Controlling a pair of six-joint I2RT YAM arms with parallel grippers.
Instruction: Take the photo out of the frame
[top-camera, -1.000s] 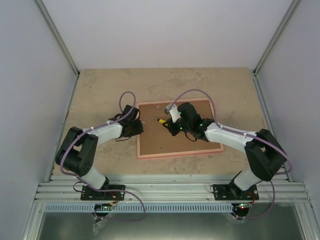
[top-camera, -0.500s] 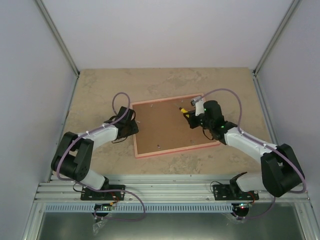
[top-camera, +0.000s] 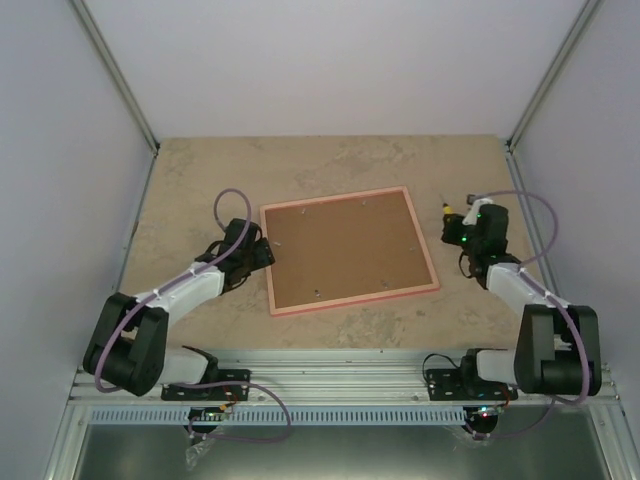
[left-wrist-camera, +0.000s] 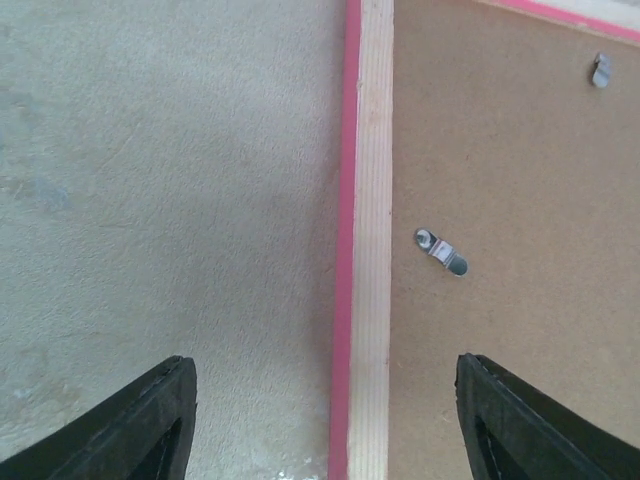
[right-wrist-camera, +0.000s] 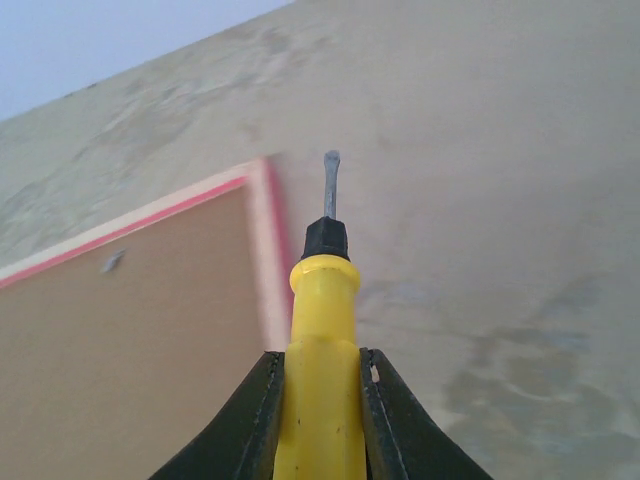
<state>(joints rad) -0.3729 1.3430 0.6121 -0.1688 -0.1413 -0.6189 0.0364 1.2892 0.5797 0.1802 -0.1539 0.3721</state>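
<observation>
The yellow-handled screwdriver needs to be set down, so my right gripper will lower and shift away from the frame next.
The frame (top-camera: 348, 250) lies face down mid-table, brown fibreboard back up with a pink rim. The photo is hidden under that back. My left gripper (top-camera: 262, 250) stands open at the frame's left edge. In the left wrist view its fingers (left-wrist-camera: 160, 420) straddle the pale wood and pink rail (left-wrist-camera: 370, 250), with a small metal tab (left-wrist-camera: 441, 250) on the fibreboard just beyond. My right gripper (top-camera: 455, 225) is right of the frame, over bare table. It is shut on a yellow-handled screwdriver (right-wrist-camera: 320, 340) whose blade (right-wrist-camera: 330, 182) points past the frame's far right corner (right-wrist-camera: 262, 200).
Pale walls close in the table on the left, back and right. An aluminium rail (top-camera: 340, 380) carrying both arm bases runs along the near edge. More metal tabs (left-wrist-camera: 600, 68) sit round the fibreboard back. Beige stone-look tabletop (top-camera: 200, 180) surrounds the frame.
My right arm has swung from over the frame out to its right, still holding the screwdriver. My left gripper has opened at the left edge. The frame has shifted slightly.
</observation>
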